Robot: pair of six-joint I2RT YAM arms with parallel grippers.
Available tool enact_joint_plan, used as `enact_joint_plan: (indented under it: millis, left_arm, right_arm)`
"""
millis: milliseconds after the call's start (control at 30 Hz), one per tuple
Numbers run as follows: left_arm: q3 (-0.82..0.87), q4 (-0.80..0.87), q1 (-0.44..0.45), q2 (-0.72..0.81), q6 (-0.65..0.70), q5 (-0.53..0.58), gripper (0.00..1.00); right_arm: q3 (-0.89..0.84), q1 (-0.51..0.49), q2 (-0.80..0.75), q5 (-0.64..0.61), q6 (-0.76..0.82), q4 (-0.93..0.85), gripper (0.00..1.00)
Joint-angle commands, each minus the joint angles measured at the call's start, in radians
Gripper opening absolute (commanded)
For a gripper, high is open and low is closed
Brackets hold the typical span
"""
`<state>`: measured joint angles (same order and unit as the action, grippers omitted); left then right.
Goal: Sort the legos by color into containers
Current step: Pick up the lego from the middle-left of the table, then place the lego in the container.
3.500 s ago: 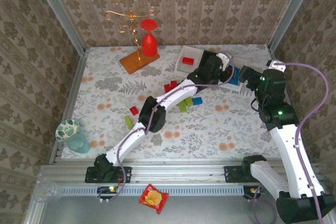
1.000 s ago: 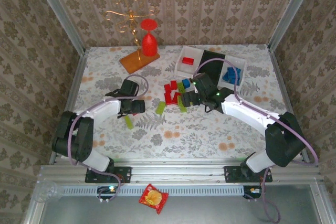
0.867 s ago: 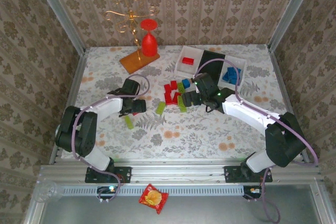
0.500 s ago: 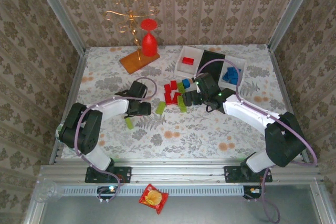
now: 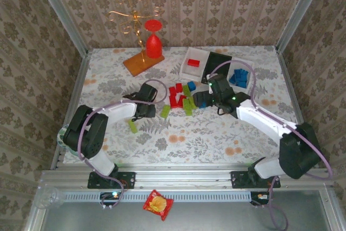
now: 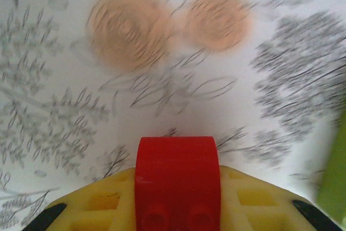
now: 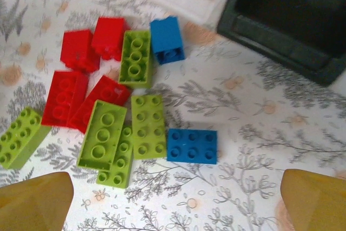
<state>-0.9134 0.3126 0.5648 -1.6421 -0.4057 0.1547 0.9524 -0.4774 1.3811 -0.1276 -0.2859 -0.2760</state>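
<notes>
The robot's left gripper next needs to lift the red lego, carry it outward over the white tray nearest the wine glass and let go of it, because a red brick is already inside that tray.
My left gripper (image 5: 142, 110) is shut on a red lego (image 6: 177, 179), which sits between its yellow fingers (image 6: 97, 205) just above the tablecloth. A pile of red, lime green and blue legos (image 5: 181, 98) lies mid-table. My right gripper (image 7: 175, 201) hangs open above it, nearest a blue brick (image 7: 192, 146) and green bricks (image 7: 148, 125). Three containers stand at the back: a white tray (image 5: 201, 55) with one red brick, a black tray (image 5: 219, 60), and a white tray (image 5: 247, 74) with several blue bricks.
Two loose green bricks (image 5: 165, 111) (image 5: 132, 126) lie near my left gripper. A red wine glass (image 5: 153, 41) on a wooden board (image 5: 141, 64) stands at the back left. A bowl and cup (image 5: 73, 136) sit at the left edge.
My left gripper has shifted far left and shut on the red lego. My right gripper has moved left and down, staying open over the pile.
</notes>
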Motion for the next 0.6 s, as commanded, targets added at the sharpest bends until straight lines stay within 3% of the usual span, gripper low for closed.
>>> enact_joint_plan:
  millis: [0,233,567]
  left_arm:
    - [-0.098,-0.156,0.03,0.048,0.034,0.009,0.26]
    - [-0.393,-0.29,0.079,-0.177,0.162,-0.021,0.24]
    - [-0.907,-0.257,0.099,-0.575,0.247,-0.096,0.25]
  right_arm:
    - [-0.031,0.042,-0.092,-0.062,-0.049,0.041,1.0]
    - [-0.063,0.068,-0.157,-0.109,-0.131,0.155,1.0]
    - [-0.088,0.074,-0.198,-0.127,-0.119,0.132,1.0]
